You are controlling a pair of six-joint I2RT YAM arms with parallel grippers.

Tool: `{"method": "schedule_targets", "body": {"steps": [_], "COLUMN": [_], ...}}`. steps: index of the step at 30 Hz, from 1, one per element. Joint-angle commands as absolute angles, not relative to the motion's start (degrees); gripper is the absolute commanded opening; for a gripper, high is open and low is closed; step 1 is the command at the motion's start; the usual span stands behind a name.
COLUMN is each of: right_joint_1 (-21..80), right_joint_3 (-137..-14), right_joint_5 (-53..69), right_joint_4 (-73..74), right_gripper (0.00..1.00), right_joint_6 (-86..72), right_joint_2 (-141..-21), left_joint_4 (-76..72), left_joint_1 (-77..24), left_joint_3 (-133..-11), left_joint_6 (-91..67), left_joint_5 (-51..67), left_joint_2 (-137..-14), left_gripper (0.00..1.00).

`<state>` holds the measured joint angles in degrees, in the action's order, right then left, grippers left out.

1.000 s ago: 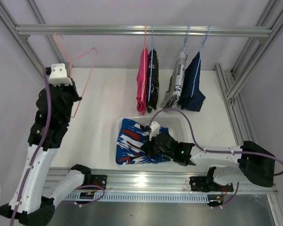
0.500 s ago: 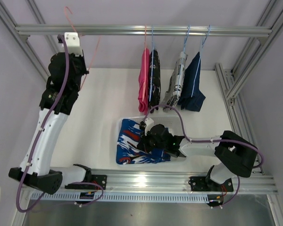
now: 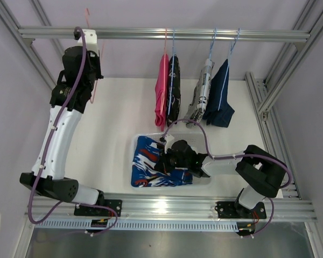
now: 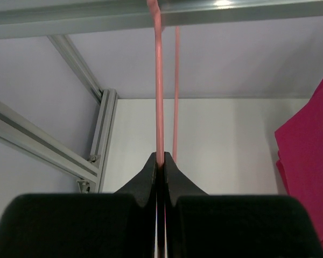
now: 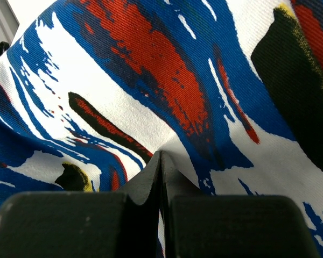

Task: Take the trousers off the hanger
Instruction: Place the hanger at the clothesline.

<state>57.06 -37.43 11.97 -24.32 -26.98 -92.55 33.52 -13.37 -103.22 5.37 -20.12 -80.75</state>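
The hook of the hanger is above the top bar. My left gripper should next lower the empty pink wire hanger until its hook hangs over that bar, then let go of the hanger.
My left gripper [image 3: 91,42] is shut on an empty pink wire hanger [image 3: 95,64], held up at the top rail [image 3: 151,34]; in the left wrist view the hanger [image 4: 159,80] runs up from my closed left gripper [image 4: 160,158] to the rail. My right gripper [image 3: 164,157] is shut on the blue trousers with red-white pattern [image 3: 145,164], which lie in the white tray [image 3: 202,137]. The cloth [image 5: 167,70] fills the right wrist view, pinched at my gripper [image 5: 161,156]. Pink [image 3: 162,91], black-patterned [image 3: 174,88], white-printed [image 3: 202,91] and dark denim [image 3: 219,102] trousers hang on hangers from the rail.
Aluminium frame posts stand at the left [image 3: 27,48] and right [image 3: 282,80] of the white table [image 3: 118,113]. The pink trousers [image 4: 307,161] hang to the right of the left gripper. The right arm's purple cable [image 3: 204,134] loops over the tray.
My left arm has risen and carried the empty pink hanger up and right to the rail. My right gripper has shifted a little left over the tray with the blue cloth.
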Motion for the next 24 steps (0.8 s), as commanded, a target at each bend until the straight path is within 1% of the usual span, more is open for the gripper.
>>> {"method": "schedule_targets", "body": {"steps": [1,24], "right_joint_1": [56.87,57.13], "right_joint_3": [-38.50,-38.32], "right_joint_5": [13.01,13.97], "right_joint_4": [-25.13,-25.31], "right_gripper": [0.00,0.00], "right_joint_6": [-27.33,-27.51], "right_joint_2": [-94.31,-94.13], "left_joint_4": [25.67,24.87], "left_joint_1": [-11.69,-11.25], "left_joint_3": [-104.42,-90.36], "left_joint_6": [4.40,2.99], "left_joint_5": [-16.00,-15.29], "left_joint_2": [-84.11,-75.50], "left_gripper": [0.00,0.00]}}
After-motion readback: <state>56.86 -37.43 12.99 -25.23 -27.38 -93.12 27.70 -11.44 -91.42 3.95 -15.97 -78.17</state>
